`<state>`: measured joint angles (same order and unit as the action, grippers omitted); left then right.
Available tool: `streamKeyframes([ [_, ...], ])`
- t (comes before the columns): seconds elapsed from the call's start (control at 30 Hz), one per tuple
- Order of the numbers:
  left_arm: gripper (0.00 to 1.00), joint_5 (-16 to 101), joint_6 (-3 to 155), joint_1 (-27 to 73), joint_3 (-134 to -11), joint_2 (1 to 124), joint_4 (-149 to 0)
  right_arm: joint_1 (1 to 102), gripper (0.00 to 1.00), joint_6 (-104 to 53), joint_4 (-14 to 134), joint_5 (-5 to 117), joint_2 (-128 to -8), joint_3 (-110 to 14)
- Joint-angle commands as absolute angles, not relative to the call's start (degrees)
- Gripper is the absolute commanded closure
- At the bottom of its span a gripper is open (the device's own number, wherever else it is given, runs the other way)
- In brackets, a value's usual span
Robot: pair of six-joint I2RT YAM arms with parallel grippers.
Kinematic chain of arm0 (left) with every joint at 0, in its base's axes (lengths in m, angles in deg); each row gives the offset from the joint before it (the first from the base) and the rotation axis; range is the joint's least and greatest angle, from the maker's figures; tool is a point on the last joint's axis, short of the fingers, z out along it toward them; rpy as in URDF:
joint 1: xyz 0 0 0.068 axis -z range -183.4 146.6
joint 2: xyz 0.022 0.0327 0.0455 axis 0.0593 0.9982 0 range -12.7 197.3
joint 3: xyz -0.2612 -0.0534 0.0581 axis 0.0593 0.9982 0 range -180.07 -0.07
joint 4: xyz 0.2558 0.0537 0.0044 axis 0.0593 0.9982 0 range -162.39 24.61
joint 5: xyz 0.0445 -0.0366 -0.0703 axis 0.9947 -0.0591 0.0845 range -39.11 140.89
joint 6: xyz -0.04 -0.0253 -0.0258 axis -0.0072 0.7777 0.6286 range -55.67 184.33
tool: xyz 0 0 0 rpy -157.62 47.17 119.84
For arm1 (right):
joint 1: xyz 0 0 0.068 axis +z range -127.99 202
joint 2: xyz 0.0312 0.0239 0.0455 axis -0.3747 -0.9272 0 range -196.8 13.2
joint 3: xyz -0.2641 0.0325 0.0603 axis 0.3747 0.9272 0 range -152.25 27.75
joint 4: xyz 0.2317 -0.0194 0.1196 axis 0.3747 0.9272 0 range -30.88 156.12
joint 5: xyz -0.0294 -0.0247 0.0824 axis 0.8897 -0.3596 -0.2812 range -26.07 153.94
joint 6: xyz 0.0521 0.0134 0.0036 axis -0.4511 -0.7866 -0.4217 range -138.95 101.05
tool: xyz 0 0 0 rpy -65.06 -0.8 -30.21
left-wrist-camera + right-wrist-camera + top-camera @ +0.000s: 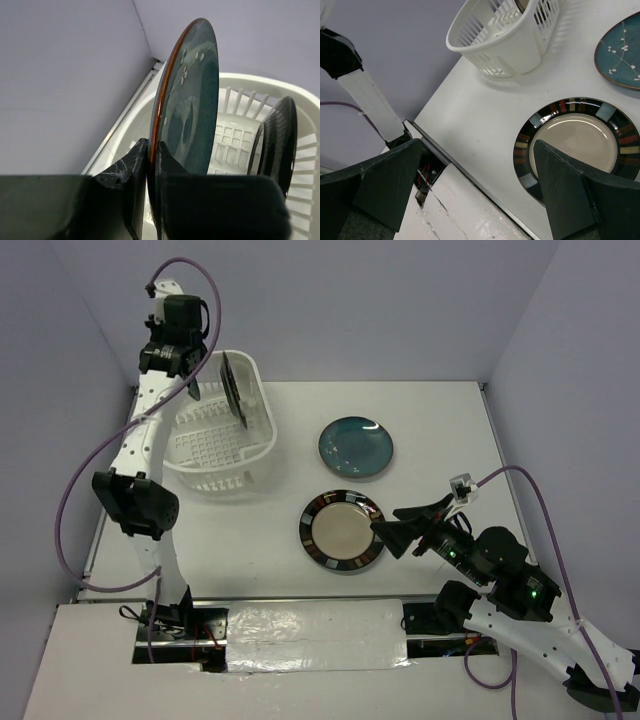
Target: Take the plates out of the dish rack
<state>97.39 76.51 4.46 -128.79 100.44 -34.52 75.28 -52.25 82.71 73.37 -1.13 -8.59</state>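
Observation:
The matching teal plate (356, 446) is below my left gripper and to its right in the top view. Next I will carry the held plate over it, lower it and let go.
The white dish rack (215, 445) stands at the table's back left. My left gripper (191, 378) hangs over its left side, shut on the rim of an upright teal-blue plate (192, 100); in the left wrist view the gripper (152, 146) pinches that rim between both fingers. A second dark plate (235, 390) stands edge-on in the rack (235, 130), to the right of the held one (277, 142). On the table lie a teal plate (355, 447) and a beige plate with a black rim (341, 531). My right gripper (398, 532) hovers open at that plate's right rim (580, 145), holding nothing (477, 150).
Grey walls close in the table at the back and both sides. A white taped board (310, 635) covers the near edge between the arm bases. The right wrist view also shows the rack (500, 35), the flat teal plate (620, 50) and the left arm's link (367, 95).

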Motion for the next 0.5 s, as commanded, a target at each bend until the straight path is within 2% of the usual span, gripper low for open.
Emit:
streamKeyframes([
  [0.0,1.00,97.7,76.7,4.7,-133.5,88.5,-42.0,75.7,0.00,-51.2,81.6,74.2,-1.7,-10.2],
  [0.17,1.00,88.5,78.9,5.0,-133.6,83.3,-40.1,75.6,0.00,-51.2,81.4,73.7,-2.1,-10.0],
  [0.33,1.00,67.3,85.7,5.4,-128.8,79.2,-42.0,75.7,0.00,-51.1,81.4,74.0,-2.4,-10.1],
  [0.47,1.00,54.6,89.2,7.3,-126.8,80.0,-44.5,75.7,0.00,-51.1,81.4,74.2,-2.2,-10.1],
])
